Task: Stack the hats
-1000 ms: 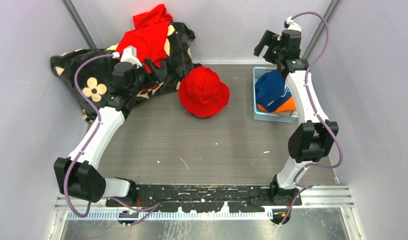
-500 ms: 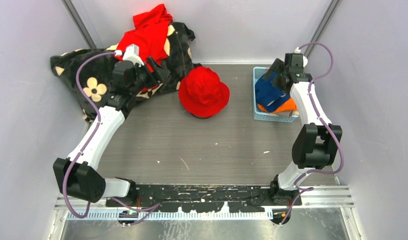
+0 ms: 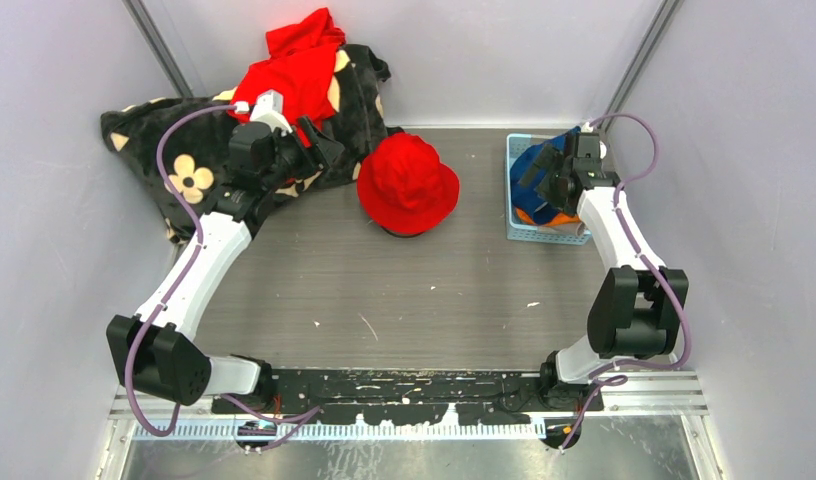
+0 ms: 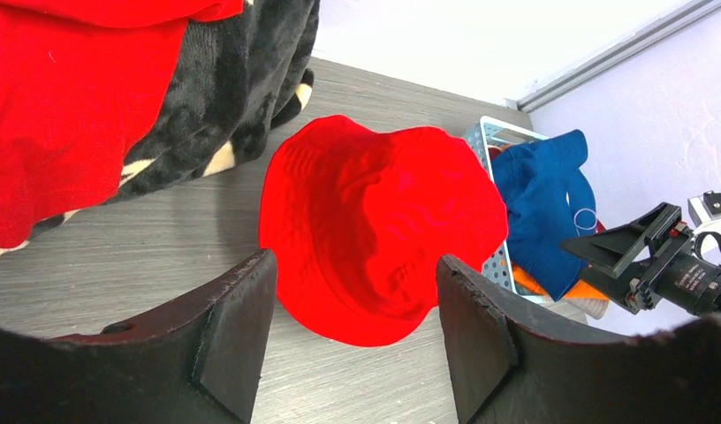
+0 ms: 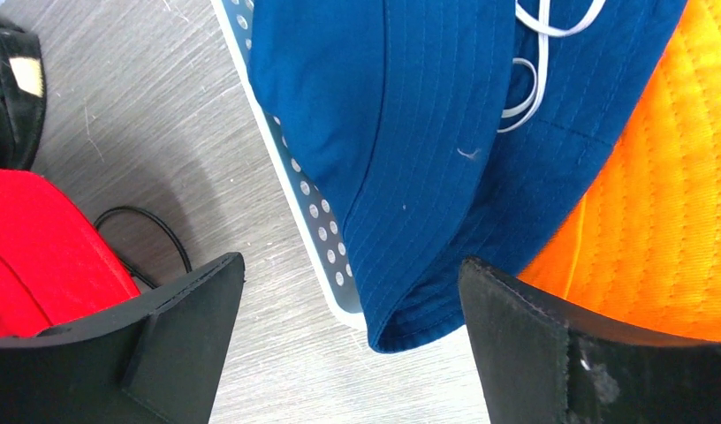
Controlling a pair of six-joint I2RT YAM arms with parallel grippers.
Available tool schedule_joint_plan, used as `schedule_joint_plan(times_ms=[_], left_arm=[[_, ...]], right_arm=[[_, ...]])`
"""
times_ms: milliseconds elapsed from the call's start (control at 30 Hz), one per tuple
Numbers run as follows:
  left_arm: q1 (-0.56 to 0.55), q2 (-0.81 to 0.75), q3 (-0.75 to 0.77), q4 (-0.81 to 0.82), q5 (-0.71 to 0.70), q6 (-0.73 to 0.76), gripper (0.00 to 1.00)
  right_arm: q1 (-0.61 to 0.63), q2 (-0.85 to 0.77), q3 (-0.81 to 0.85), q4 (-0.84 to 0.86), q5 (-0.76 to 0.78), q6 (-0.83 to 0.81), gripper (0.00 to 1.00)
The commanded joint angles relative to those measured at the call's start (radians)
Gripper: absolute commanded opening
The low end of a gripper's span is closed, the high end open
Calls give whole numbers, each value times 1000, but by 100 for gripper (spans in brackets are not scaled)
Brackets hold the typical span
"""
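Observation:
The open fingers of my right gripper need to go down to the edge of the blue hat next, then close on that edge.
A red hat [image 3: 408, 183] [image 4: 379, 225] lies crown up on the table, at the back in the middle. My left gripper [image 3: 322, 148] [image 4: 357, 344] hovers open just left of it, empty, apart from the brim. A blue hat [image 3: 540, 175] [image 5: 410, 132] lies on top of an orange hat [image 3: 569, 212] [image 5: 657, 212] in a pale blue basket [image 3: 544, 235] [image 5: 313, 221], its brim hanging over the basket's rim. My right gripper [image 3: 536, 165] [image 5: 352, 344] stands open low over that brim, one finger on each side, holding nothing.
A black blanket with cream flowers [image 3: 174, 150] [image 4: 224, 97] is heaped at the back left, with a bright red garment [image 3: 294, 70] [image 4: 56, 115] on it, close behind my left gripper. Side walls stand near both arms. A thin black cord [image 5: 154, 234] shows under the red hat.
My right arm has swung down from up by the back wall to the blue hat in the basket. The left gripper has edged slightly right. Both stayed open.

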Motion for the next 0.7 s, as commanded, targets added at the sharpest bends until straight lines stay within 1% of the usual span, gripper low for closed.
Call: schedule_joint_plan(times_ms=[0,100,233,333,533,667], left_arm=[[-5,-24,22,18,12,-1,66],[-6,-24,22,15,11,-1,66],[-6,-24,24,15,4,2,66],[-6,-20,30,11,0,5,66],[-6,-18,33,5,-7,11,66],[-6,-14,34,4,-6,12,66]], right_arm=[[2,-44,-25,57,-8,9,94],[1,-24,-27,71,-8,7,89],[-6,4,-15,99,-6,12,75],[-15,36,8,112,-3,17,67],[-38,98,32,111,-10,18,65],[-49,88,21,137,4,31,58]])
